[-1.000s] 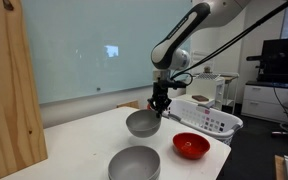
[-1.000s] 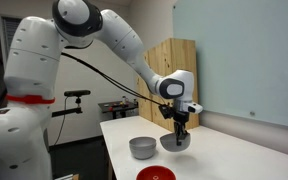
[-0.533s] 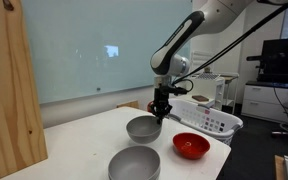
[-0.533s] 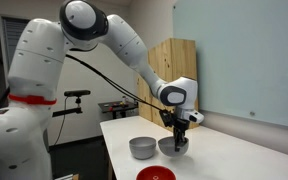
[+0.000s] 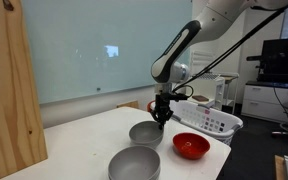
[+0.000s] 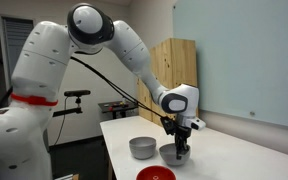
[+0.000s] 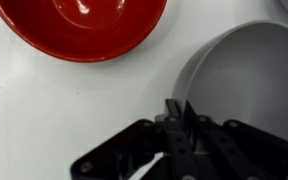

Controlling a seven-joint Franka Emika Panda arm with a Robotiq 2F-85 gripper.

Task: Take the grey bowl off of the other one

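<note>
My gripper will next lower slightly and put the grey bowl on the open white tabletop [image 5: 165, 148] [image 7: 156, 88] beside the red bowl, clear of the other bowls.
My gripper [image 5: 161, 116] is shut on the rim of a plain grey bowl [image 5: 144, 133], held upright at or just above the white table; I cannot tell whether it touches. In the wrist view the fingertips [image 7: 180, 108] pinch the rim of that bowl [image 7: 249, 75]. It also shows with the gripper [image 6: 180, 143] in an exterior view [image 6: 173, 154]. The second grey bowl [image 5: 134, 163] stands apart on the table, nearer the front edge, also seen beside the held one [image 6: 141, 148].
A glossy red bowl [image 5: 191, 146] sits on the table next to the held bowl, also in the wrist view [image 7: 84, 25]. A white basket [image 5: 210, 119] stands at the table's far end. A tall wooden board [image 5: 9, 95] rises at one side.
The gripper has come down with the grey bowl in it, from well above the table to table level, shifting slightly toward the red bowl. The second grey bowl has not moved.
</note>
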